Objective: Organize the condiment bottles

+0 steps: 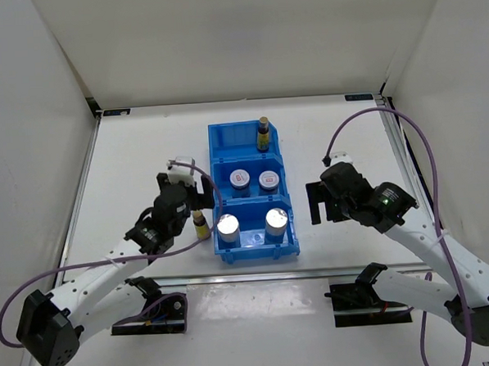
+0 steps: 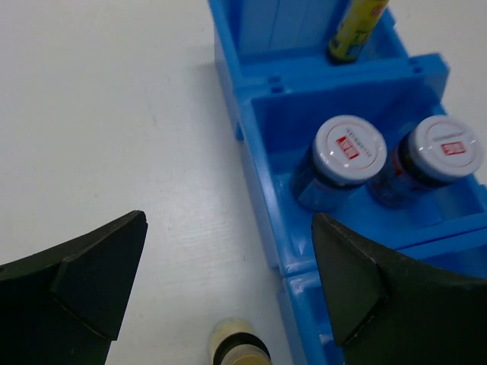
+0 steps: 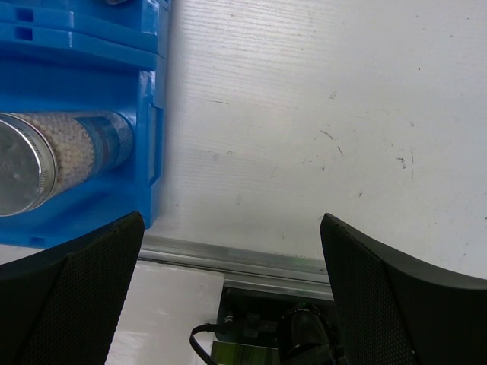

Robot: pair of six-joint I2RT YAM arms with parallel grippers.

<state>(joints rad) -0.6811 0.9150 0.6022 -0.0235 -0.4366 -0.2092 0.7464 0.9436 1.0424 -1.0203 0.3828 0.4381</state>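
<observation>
My left gripper lowers and draws back next until its open fingers straddle the second amber bottle's capped top (image 1: pixel 198 214) (image 2: pixel 245 353), since the bottle still stands below the fingers.
The blue bin (image 1: pixel 220 161) holds an amber gold-capped bottle (image 1: pixel 263 134) in its far compartment. Two white-lidded jars (image 1: pixel 240 179) (image 1: pixel 268 179) stand in the middle one and two silver-topped cylinders (image 1: pixel 228 226) (image 1: pixel 277 219) in the near one. A second amber bottle (image 1: pixel 200 226) stands on the table, just left of the bin. My left gripper (image 1: pixel 202 193) is open above that bottle. In the left wrist view its gold cap (image 2: pixel 240 346) shows low between the fingers of the left gripper (image 2: pixel 228 274), untouched. My right gripper (image 1: pixel 316 202) (image 3: pixel 232 266) is open and empty, right of the bin.
In the right wrist view a silver-topped cylinder (image 3: pixel 46 160) shows inside the bin wall (image 3: pixel 146 114), with the table's metal front rail (image 3: pixel 251 262) below. White walls close the table at the back and sides.
</observation>
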